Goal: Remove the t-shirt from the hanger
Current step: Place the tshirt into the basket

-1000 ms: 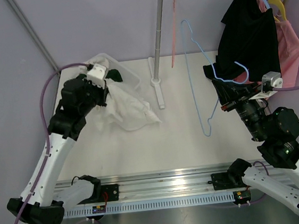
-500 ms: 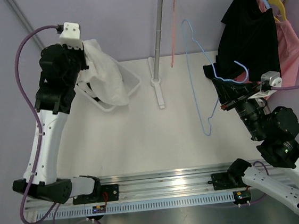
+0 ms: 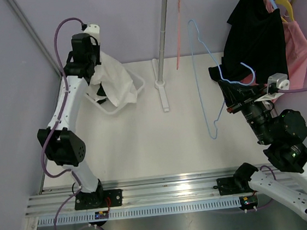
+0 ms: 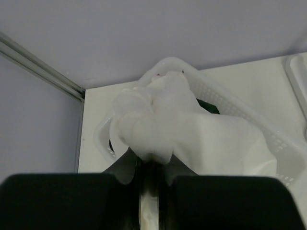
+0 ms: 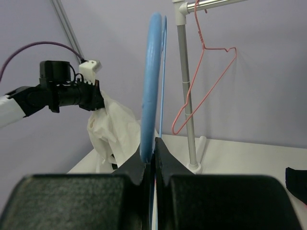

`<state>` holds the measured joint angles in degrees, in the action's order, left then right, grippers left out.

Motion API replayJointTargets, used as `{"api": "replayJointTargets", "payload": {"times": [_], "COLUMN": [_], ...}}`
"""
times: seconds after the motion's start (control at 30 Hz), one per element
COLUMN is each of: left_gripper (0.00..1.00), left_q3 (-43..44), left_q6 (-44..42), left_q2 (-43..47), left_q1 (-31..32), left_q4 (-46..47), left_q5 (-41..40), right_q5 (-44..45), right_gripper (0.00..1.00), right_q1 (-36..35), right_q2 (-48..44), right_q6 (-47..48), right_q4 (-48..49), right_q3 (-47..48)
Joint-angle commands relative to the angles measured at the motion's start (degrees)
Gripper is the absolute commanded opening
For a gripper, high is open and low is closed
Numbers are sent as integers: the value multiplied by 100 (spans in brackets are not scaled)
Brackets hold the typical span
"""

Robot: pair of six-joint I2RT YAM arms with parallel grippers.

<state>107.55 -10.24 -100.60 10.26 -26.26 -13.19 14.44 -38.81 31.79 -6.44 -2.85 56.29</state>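
Observation:
I will next use my left gripper to lower the white t-shirt (image 3: 115, 80) into the basket from above the basket's rim.
My left gripper (image 3: 94, 59) is shut on a white t-shirt (image 3: 115, 80) and holds it up at the back left; the cloth hangs down into a white basket (image 3: 137, 88). In the left wrist view the t-shirt (image 4: 182, 124) bunches right above the closed jaws, over the basket (image 4: 283, 158). My right gripper (image 3: 229, 97) is shut on a bare light-blue hanger (image 3: 198, 61), held upright over the table's right half. In the right wrist view the hanger (image 5: 149, 91) rises from the closed jaws.
A metal rack post (image 3: 162, 37) stands at the back centre with a pink wire hanger (image 3: 178, 19) on its rail. A black garment (image 3: 257, 32) and a pink garment (image 3: 298, 50) hang at the back right. A dark item lies in the basket.
My left arm has swung back with the white t-shirt, bringing it over the basket. The right arm and blue hanger have not moved.

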Motion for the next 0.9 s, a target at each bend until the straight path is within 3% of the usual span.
{"api": "replayJointTargets", "payload": {"times": [0.0,0.37,0.5,0.7,0.87], "left_gripper": [0,0,1,1,14], "left_q3": [276,821,662,1181,1146], "left_q6": [101,206,189,93,22], "left_q2": [-345,-2358,-3016,-3826,-3757], "left_q1": [-112,-525,-534,-543,-543], "left_q4": [332,-353,-151,-380,-257], "left_q5": [193,1081,1108,1038,836], "right_q5": [138,138,147,147,156], "right_gripper": [0,0,0,0,0], "right_q1": [-30,-22,-30,-30,-22], "right_q2": [-41,11,73,90,64], "right_q6": [81,99,81,81,90], "right_q4": [224,224,224,224,224], "right_q3": [48,48,66,75,75]}}
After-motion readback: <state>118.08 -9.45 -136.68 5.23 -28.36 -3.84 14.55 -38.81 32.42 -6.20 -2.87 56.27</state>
